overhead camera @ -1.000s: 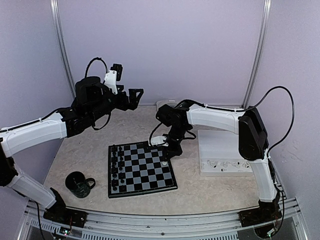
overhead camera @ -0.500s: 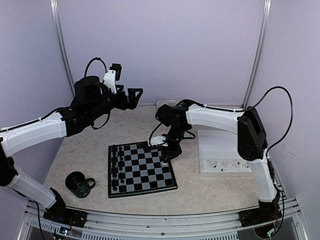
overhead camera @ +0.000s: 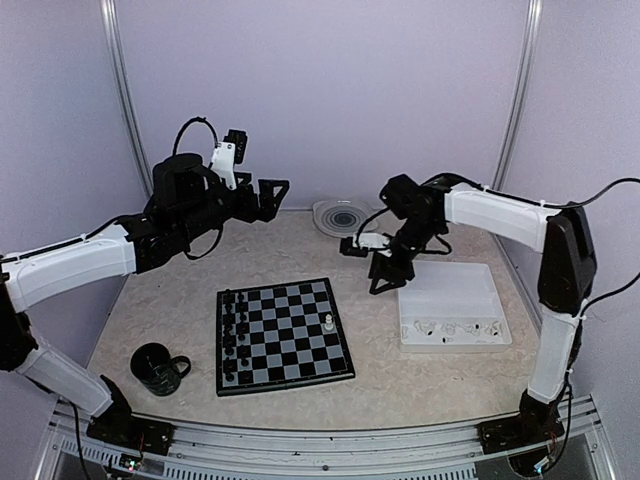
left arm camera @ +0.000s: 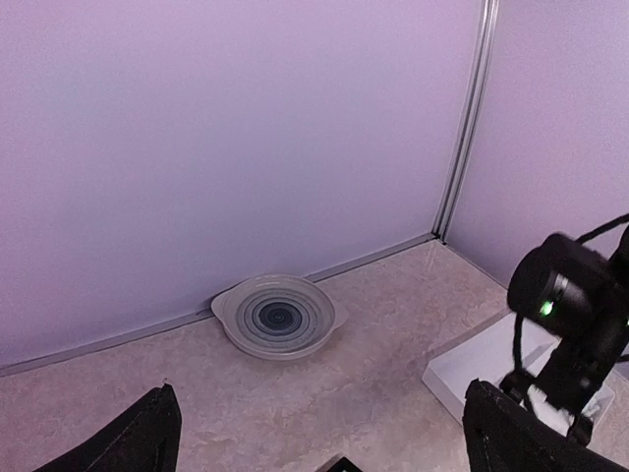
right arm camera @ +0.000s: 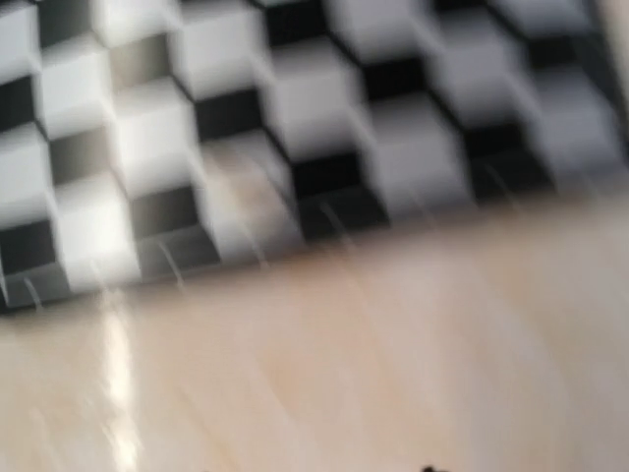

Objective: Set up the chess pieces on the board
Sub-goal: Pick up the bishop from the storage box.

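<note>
I next swing my empty right gripper right in the top view and down onto one white piece in the tray's row.
The board (overhead camera: 283,335) lies flat in the middle of the table. Several black chess pieces (overhead camera: 232,335) stand along its left columns. One white piece (overhead camera: 329,322) stands alone near its right edge. My right gripper (overhead camera: 385,281) hangs above the bare table between the board and the white tray (overhead camera: 452,292). Its fingers look spread and hold nothing. Its wrist view is blurred and shows only board squares (right arm camera: 295,128) and table. My left gripper (overhead camera: 272,192) is raised high at the back left, open and empty, with its fingertips (left arm camera: 147,438) at the bottom corners of its wrist view.
The white tray holds several white pieces (overhead camera: 450,328) in its front row; its corner (left arm camera: 482,366) shows in the left wrist view. A grey ringed bowl (overhead camera: 340,216) (left arm camera: 276,316) sits by the back wall. A black mug (overhead camera: 158,367) stands at the front left.
My right gripper has lifted off the white piece at the board's right edge and swung right and back toward the tray. The piece stays on the board. My left arm has barely moved.
</note>
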